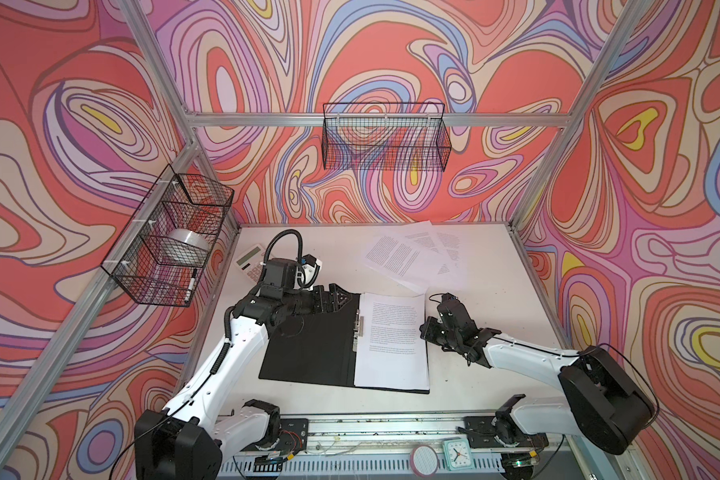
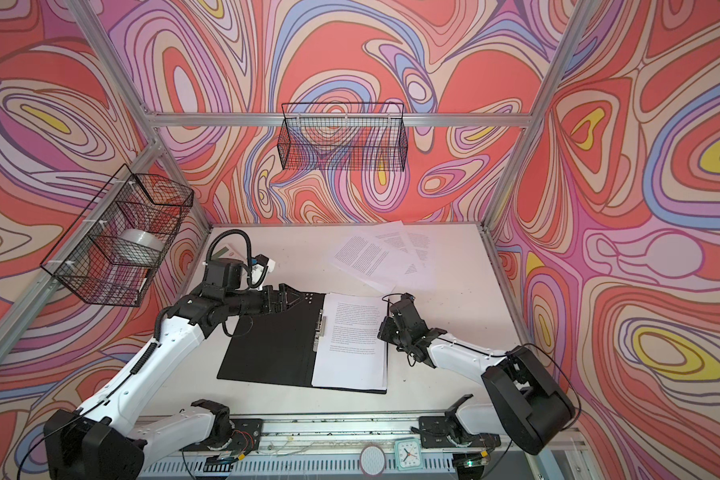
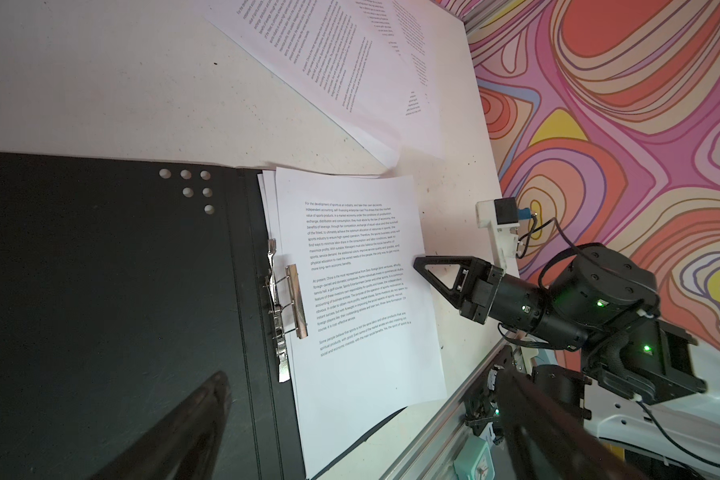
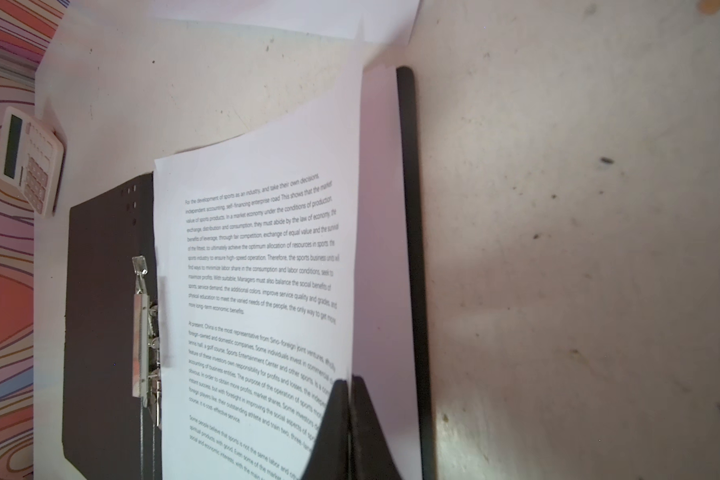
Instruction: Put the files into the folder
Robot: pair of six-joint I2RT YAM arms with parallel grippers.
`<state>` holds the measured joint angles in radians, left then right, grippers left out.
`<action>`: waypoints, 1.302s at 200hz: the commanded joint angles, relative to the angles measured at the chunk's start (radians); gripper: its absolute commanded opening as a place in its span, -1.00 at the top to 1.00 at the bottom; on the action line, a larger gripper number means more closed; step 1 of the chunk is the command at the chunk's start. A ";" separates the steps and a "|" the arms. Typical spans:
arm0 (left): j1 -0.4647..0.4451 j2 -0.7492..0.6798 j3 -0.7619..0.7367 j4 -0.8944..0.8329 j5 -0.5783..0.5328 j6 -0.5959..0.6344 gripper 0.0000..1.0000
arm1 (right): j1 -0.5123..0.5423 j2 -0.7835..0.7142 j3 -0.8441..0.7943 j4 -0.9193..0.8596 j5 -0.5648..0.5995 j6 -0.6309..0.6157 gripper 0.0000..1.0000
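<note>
The lifted edge goes down with my right gripper next, with a nudge toward the clip (image 3: 287,303), for release onto the folder's lower sheets, which lie just below.
The folder (image 1: 308,349) lies open in the middle of the table, black inside up, with its metal clip (image 3: 287,303) at the spine. A few files (image 1: 391,340) rest on its right half. More files (image 1: 412,253) lie fanned out at the back of the table. My right gripper (image 4: 349,380) is shut on the right edge of the top sheet (image 4: 262,266), which is lifted and curved above the sheets beneath it. In both top views it sits at the folder's right side (image 2: 381,330). My left gripper (image 1: 337,300) hovers open over the folder's far left corner, holding nothing.
A white-and-pink calculator (image 1: 251,259) lies at the back left, behind my left arm. Wire baskets hang on the left wall (image 1: 171,237) and the back wall (image 1: 385,137). A small clock (image 1: 457,453) and a round disc (image 1: 424,460) sit on the front rail.
</note>
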<state>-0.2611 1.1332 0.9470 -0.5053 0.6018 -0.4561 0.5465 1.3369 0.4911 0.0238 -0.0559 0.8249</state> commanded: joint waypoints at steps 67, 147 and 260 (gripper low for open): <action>-0.003 0.020 0.007 -0.025 0.002 0.010 -1.00 | 0.012 0.018 -0.008 0.000 0.003 -0.027 1.00; -0.003 0.026 0.007 -0.024 0.000 0.010 -1.00 | 0.013 0.062 0.013 0.019 -0.008 -0.041 1.00; -0.003 0.032 0.009 -0.029 -0.005 0.014 -1.00 | 0.013 0.107 0.032 0.049 -0.030 -0.050 1.00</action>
<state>-0.2611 1.1610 0.9470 -0.5083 0.6014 -0.4561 0.5514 1.4315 0.5068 0.0483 -0.0761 0.7822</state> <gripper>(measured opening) 0.995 0.047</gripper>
